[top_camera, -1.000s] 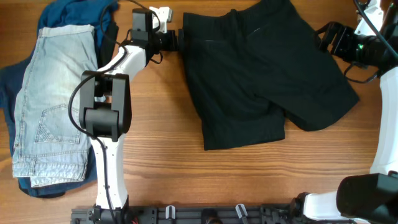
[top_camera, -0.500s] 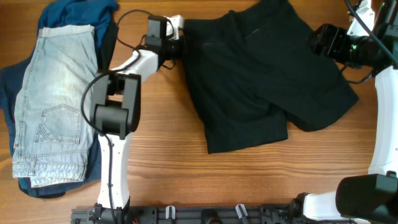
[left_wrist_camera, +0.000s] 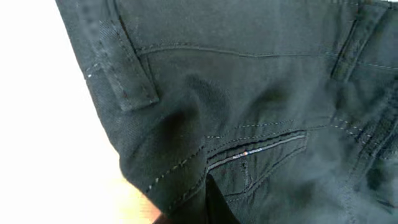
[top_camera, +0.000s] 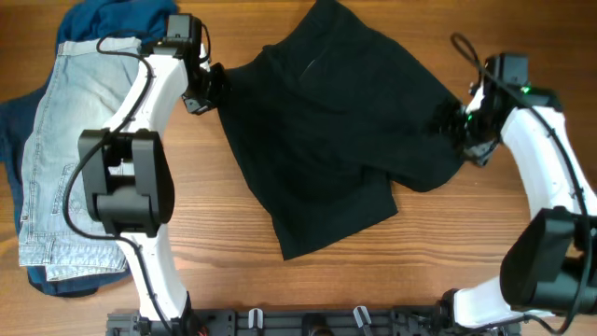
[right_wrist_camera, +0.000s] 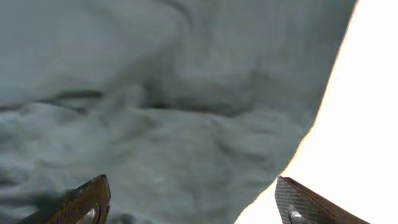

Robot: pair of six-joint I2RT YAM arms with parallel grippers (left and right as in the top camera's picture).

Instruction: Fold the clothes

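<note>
My left gripper draws toward the bare tabletop beside the light-blue denim shorts next and releases the black shorts' side there, since its edge still bunches at my fingers.
The black shorts (top_camera: 326,121) lie spread across the middle of the table, one leg reaching toward the front (top_camera: 331,219). My left gripper (top_camera: 213,87) is shut on their left edge at the waistband. In the left wrist view the waistband, belt loops and a pocket seam (left_wrist_camera: 261,149) fill most of the frame, with the shut fingertips showing at the bottom. My right gripper (top_camera: 459,126) sits at the shorts' right edge. Its fingers (right_wrist_camera: 87,199) stand wide apart with the fabric's edge (right_wrist_camera: 186,124) lying between them, open.
Light-blue denim shorts (top_camera: 79,159) lie at the far left on top of a dark blue garment (top_camera: 112,19). Bare wooden tabletop (top_camera: 233,271) runs along the front. The arm bases stand at the front edge.
My left gripper has shut on the waistband and dragged the black shorts leftward, turning them. My right gripper has come down and inward to the shorts' right edge.
</note>
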